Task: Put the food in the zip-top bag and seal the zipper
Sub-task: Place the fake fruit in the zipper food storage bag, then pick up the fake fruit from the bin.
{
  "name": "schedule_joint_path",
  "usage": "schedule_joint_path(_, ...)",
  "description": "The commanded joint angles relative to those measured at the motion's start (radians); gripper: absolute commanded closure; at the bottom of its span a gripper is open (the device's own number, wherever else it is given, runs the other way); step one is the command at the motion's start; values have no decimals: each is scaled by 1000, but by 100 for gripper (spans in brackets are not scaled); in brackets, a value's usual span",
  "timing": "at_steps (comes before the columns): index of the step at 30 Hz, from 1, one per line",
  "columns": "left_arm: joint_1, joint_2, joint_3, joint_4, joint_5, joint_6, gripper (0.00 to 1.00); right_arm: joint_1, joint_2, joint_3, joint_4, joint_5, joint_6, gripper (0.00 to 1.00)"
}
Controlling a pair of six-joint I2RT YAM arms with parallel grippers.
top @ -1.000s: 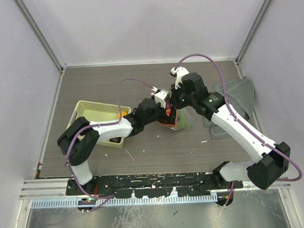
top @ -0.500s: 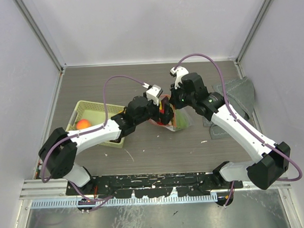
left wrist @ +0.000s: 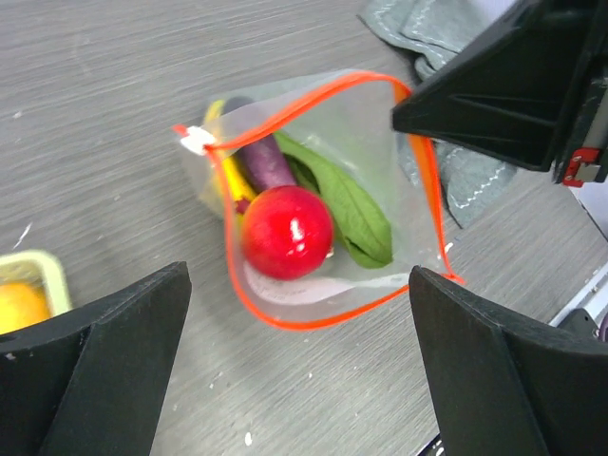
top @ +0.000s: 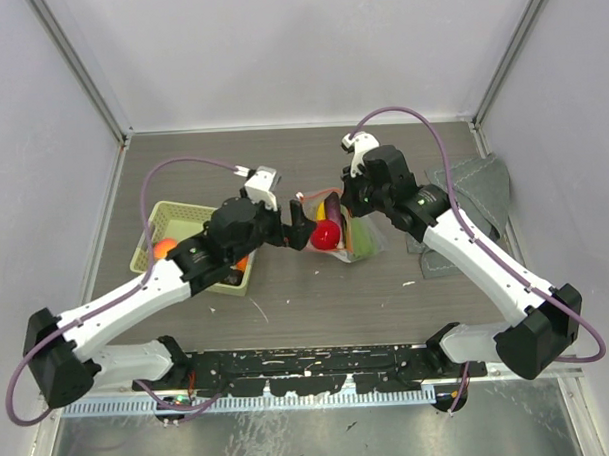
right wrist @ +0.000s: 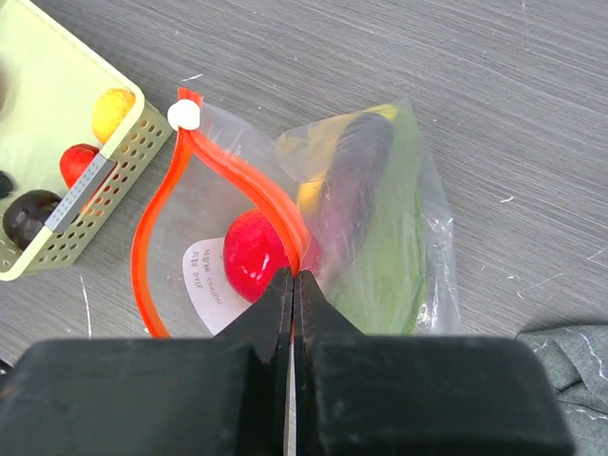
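The left gripper moves to the left in the top view and down around the round orange piece (top: 164,248) next, since it still sits in the basket.
The clear zip-top bag (top: 357,236) lies on the table with its mouth held open. Its red-orange zipper (left wrist: 285,323) forms a wide loop. Inside lie a red ball (left wrist: 287,233), a dark purple eggplant (left wrist: 266,161), a green leaf (left wrist: 356,214) and a yellow piece (left wrist: 231,171). My right gripper (right wrist: 294,273) is shut on the far side of the zipper (right wrist: 275,204) and holds it up. My left gripper (left wrist: 299,285) is open and empty, just left of the bag's mouth (top: 297,228).
A pale green basket (top: 174,215) stands to the left with more food in it: a yellow piece (right wrist: 112,109), a red piece (right wrist: 78,161) and a dark purple piece (right wrist: 28,217). A grey folded cloth (top: 478,187) lies right of the bag.
My left gripper has drawn back to the left, out of the bag's mouth, and is empty. The red ball now lies inside the bag. The right gripper has held still.
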Motion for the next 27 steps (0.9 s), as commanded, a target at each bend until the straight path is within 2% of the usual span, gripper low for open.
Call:
schedule_joint_path(1, 20, -86, 3, -199, -139, -61, 2, 4, -51, 19, 65, 57, -18, 100)
schedule_joint_path(14, 189, -205, -30, -517, -198, -217, 2, 4, -65, -22, 82, 103, -68, 100)
schedule_joint_path(19, 264, -178, 1, -644, -244, -263, 2, 4, -68, -38, 89, 98, -70, 100)
schedule_joint_path(27, 441, -90, 10, -739, -316, -284, 2, 4, -64, -40, 84, 90, -78, 100)
